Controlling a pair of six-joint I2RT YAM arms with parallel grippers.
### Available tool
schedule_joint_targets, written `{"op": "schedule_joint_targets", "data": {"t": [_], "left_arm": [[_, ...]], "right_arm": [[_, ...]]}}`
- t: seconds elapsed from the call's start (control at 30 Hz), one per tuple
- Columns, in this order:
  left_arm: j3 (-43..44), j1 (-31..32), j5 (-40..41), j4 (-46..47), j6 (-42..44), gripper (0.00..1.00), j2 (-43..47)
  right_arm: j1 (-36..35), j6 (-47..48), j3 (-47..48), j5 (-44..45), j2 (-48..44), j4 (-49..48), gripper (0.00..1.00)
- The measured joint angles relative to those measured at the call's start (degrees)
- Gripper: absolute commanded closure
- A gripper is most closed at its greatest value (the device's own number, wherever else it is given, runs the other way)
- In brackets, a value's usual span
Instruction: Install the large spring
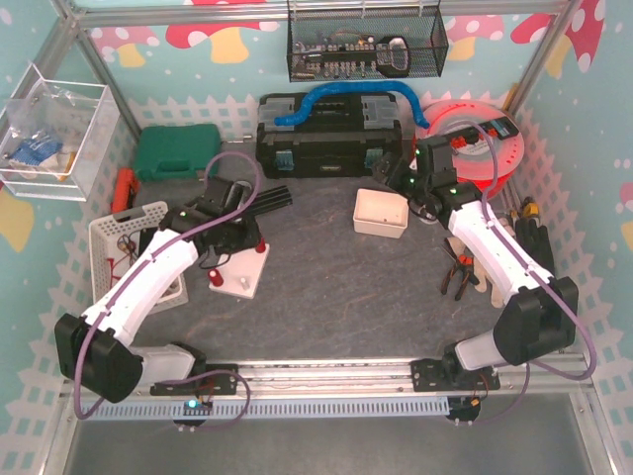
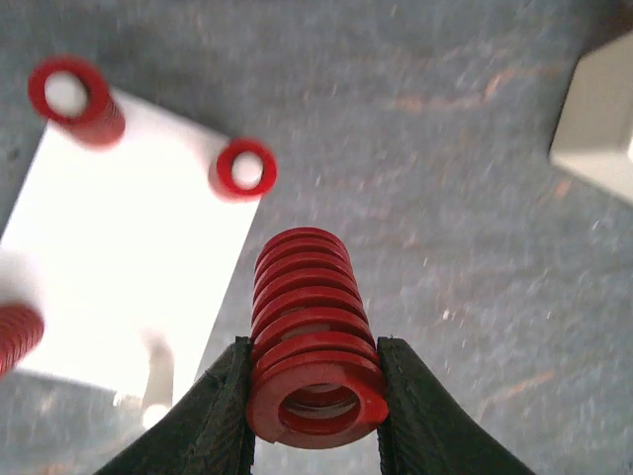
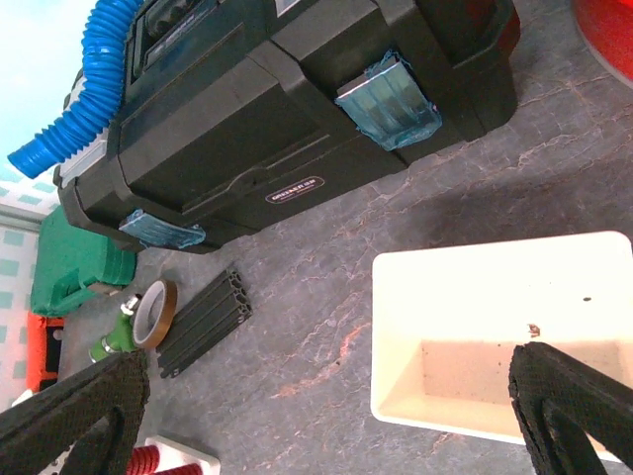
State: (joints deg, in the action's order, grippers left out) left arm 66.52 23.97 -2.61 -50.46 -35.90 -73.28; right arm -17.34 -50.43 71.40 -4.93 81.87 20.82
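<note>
The post stands below the left gripper and back toward the robot's base, so the left gripper will next carry the spring back over the bare pale post (image 1: 244,282) (image 2: 158,386), lower it and release it.
My left gripper (image 2: 315,348) is shut on the large red spring (image 2: 307,317), held by its upper coils above the grey table, just right of the white baseplate (image 2: 129,277). The plate carries red springs of the same size on pegs (image 2: 244,170) and a blurred pale post (image 2: 156,368). In the top view the left gripper (image 1: 233,237) hovers at the far edge of the plate (image 1: 240,272). My right gripper (image 3: 326,416) is open and empty, at the far edge of the white bin (image 3: 475,287), also seen in the top view (image 1: 410,193).
A black toolbox (image 1: 331,134) with a blue hose (image 1: 346,96) stands at the back. A green case (image 1: 176,150) and white basket (image 1: 124,233) are left, a red cable reel (image 1: 475,139) and pliers (image 1: 457,272) right. A black extrusion (image 3: 203,322) and tape roll (image 3: 153,312) lie near the toolbox.
</note>
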Motion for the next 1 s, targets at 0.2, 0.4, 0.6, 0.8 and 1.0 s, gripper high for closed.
{"op": "schedule_joint_targets", "data": {"t": [0.2,0.4,0.6,0.8,1.0], "left_arm": [[0.31,-0.87,-1.92,-9.88,-0.92,1.0,-0.76],[-2.8,-1.07,-3.52,-14.19,-3.43,1.0,-0.26],[-2.93,-1.07,-3.19,-15.69,-4.04,1.0,-0.07],[-2.93,-1.07,-1.33,-16.44,-3.61,1.0,-0.9],[-2.91,-1.07,0.31,-16.65,-2.56,1.0,-1.86]], "right_arm": [[0.0,1.33,0.0,0.44,0.61,0.0,0.01],[0.0,2.21,-0.13,0.83,1.53,0.15,0.01],[0.0,3.69,-0.13,0.83,2.36,0.22,0.01],[0.02,4.7,-0.13,0.79,3.26,0.17,0.01],[0.11,4.98,-0.15,0.81,3.26,-0.59,0.01]]}}
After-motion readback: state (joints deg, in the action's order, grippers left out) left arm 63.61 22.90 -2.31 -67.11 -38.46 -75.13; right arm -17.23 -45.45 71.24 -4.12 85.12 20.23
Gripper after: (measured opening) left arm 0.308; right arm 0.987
